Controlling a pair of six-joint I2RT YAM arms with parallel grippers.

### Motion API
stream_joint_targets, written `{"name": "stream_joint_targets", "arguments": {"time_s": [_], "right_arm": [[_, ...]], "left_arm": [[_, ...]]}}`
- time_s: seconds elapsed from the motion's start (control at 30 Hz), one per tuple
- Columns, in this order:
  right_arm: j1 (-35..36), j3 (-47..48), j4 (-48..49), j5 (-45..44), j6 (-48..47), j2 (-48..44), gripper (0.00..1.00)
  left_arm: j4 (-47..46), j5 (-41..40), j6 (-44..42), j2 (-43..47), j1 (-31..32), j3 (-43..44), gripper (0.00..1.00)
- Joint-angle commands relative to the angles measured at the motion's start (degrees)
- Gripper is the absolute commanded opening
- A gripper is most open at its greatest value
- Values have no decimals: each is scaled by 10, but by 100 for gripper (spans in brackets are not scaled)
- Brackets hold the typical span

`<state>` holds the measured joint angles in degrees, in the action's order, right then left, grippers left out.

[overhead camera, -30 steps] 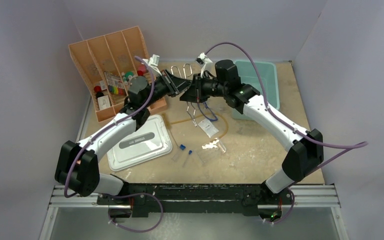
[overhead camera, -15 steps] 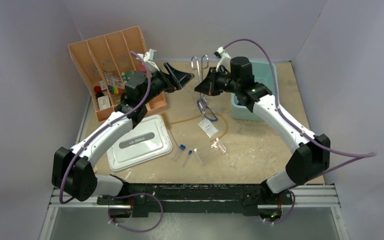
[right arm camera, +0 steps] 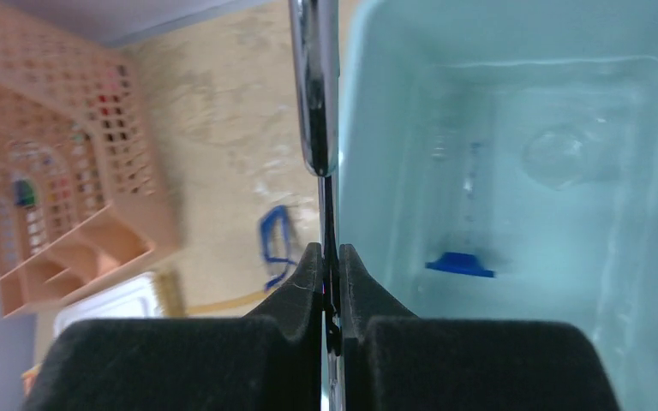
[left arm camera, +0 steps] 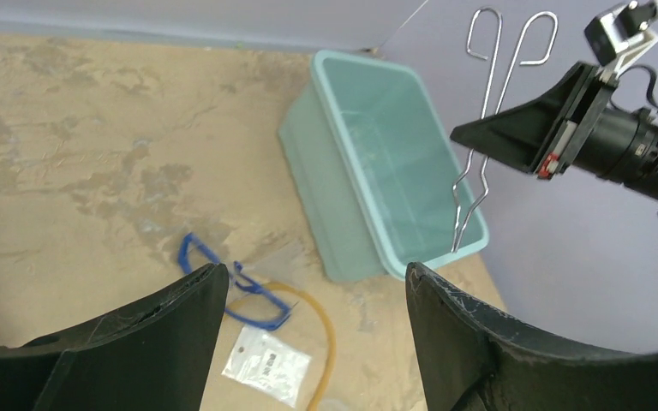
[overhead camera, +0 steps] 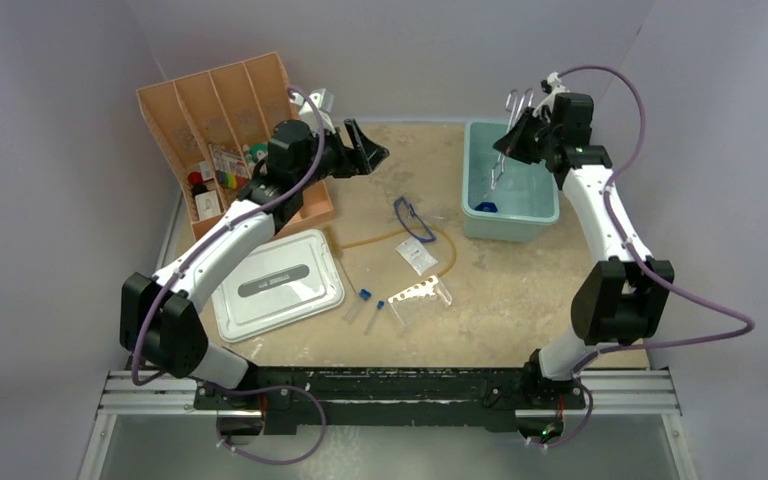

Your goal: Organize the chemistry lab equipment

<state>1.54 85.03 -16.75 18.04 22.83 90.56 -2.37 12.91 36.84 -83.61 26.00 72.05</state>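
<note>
My right gripper moves down into the open teal bin next, toward the bin's side by the goggles, beside the blue-based piece, because the forceps still hang high over it.
My right gripper is shut on the metal forceps and holds them upright over the teal bin. In the right wrist view the forceps run up from between the closed pads. A blue-based piece lies inside the bin. My left gripper hangs open and empty above the table's back middle. Below it lie the blue goggles, the tan tube and the small packet. Two blue-capped test tubes and the clear rack lie nearer the front.
The orange divided organizer stands at the back left, close behind the left arm. The grey lid lies flat in front of it. The teal bin sits at the back right by the wall.
The left gripper opened and let go of the forceps, then stayed near the same place. The right gripper carried the forceps from the table's middle up and right to above the bin.
</note>
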Motion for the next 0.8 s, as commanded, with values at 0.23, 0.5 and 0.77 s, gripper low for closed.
{"name": "stream_joint_targets", "arguments": {"time_s": [0.23, 0.5, 0.77], "right_arm": [[-14, 83, -57, -27, -67, 150, 0], [-14, 106, -48, -1, -77, 235, 0], [-13, 106, -21, 40, -55, 283, 1]], "left_arm": [[64, 15, -74, -95, -2, 85, 74], [65, 22, -79, -152, -2, 127, 74], [53, 31, -72, -180, -2, 150, 73]]}}
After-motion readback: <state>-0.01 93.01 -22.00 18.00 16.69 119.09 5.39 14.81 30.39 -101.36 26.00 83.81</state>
